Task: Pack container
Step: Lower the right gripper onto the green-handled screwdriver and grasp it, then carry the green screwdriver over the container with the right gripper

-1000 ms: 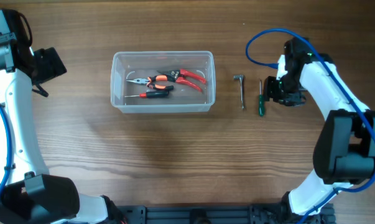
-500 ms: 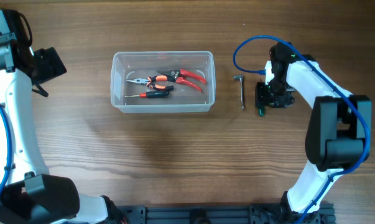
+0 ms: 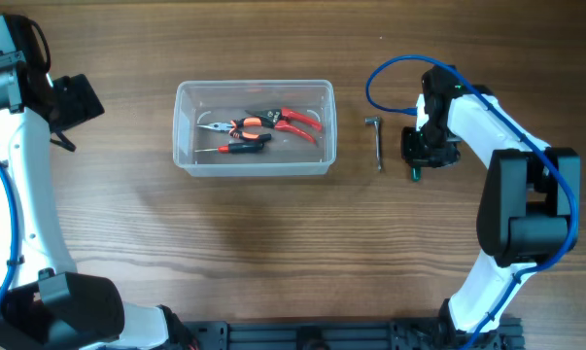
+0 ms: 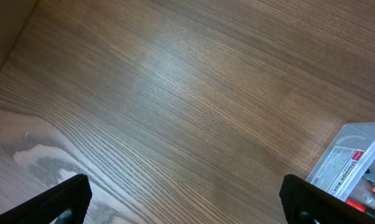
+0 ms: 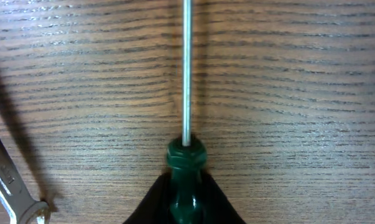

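The container's bottom is empty beside the pliers' handles. I will next lift my right gripper past the wrench to the left in the overhead view, then lower the green screwdriver there and let go.
The clear plastic container stands left of centre. It holds red-handled pliers and a small black-and-red screwdriver. A corner of the container shows in the left wrist view. My right gripper is low over the table right of the container, shut on the green screwdriver. In the right wrist view the fingers pinch the green handle, and the screwdriver's steel shaft lies on the wood. My left gripper is open and empty at the far left, its fingers spread wide.
A small metal wrench lies on the table between the container and the right gripper. Its end shows in the right wrist view. A blue cable loops above the right arm.
My right gripper moved left over the green screwdriver and closed on its handle. The screwdriver's end has shifted slightly right. The left arm has not moved.
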### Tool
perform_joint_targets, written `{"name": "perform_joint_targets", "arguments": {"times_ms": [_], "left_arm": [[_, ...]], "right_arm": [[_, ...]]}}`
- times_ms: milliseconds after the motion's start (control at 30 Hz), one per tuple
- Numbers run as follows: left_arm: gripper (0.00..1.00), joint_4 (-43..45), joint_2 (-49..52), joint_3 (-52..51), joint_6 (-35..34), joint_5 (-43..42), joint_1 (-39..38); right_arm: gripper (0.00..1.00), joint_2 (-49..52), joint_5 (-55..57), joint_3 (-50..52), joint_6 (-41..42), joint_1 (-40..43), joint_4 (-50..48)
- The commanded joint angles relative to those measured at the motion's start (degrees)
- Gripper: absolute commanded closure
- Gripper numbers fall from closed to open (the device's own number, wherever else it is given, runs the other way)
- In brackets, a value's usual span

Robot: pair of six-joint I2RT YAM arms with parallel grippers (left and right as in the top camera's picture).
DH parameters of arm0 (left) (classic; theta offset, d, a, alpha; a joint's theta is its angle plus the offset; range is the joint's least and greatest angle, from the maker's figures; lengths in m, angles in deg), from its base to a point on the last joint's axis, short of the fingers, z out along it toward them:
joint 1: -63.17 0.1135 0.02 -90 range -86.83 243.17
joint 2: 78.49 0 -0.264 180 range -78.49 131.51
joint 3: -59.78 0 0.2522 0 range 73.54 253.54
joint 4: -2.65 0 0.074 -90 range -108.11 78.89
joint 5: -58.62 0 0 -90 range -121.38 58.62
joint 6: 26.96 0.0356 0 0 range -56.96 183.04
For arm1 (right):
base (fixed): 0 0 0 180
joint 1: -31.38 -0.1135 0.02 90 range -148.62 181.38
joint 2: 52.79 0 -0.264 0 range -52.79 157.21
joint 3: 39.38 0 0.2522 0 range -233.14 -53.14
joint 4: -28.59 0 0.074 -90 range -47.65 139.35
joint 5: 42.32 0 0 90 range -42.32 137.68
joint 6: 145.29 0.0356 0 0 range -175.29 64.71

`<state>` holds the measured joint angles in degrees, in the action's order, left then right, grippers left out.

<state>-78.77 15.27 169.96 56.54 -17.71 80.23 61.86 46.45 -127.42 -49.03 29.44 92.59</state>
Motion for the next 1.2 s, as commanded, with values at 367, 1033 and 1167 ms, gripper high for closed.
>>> {"name": "perform_joint_targets", "arguments": {"times_ms": [367, 1033, 1167], "left_arm": [[0.0, 0.1, 0.2, 0.0, 0.1, 0.3, 0.2], [0.0, 0.1, 0.2, 0.0, 0.1, 0.3, 0.2], [0.0, 0.1, 0.2, 0.0, 0.1, 0.3, 0.2]], "right_arm": [[0.96, -1.9, 2.9, -5.8, 1.4, -0.3, 4.9], [0.96, -22.1, -10.4, -22.4, -28.2, -38.7, -1.5], [0.96, -14.7, -7.9, -22.4, -40.0, -42.1, -1.4]]}}
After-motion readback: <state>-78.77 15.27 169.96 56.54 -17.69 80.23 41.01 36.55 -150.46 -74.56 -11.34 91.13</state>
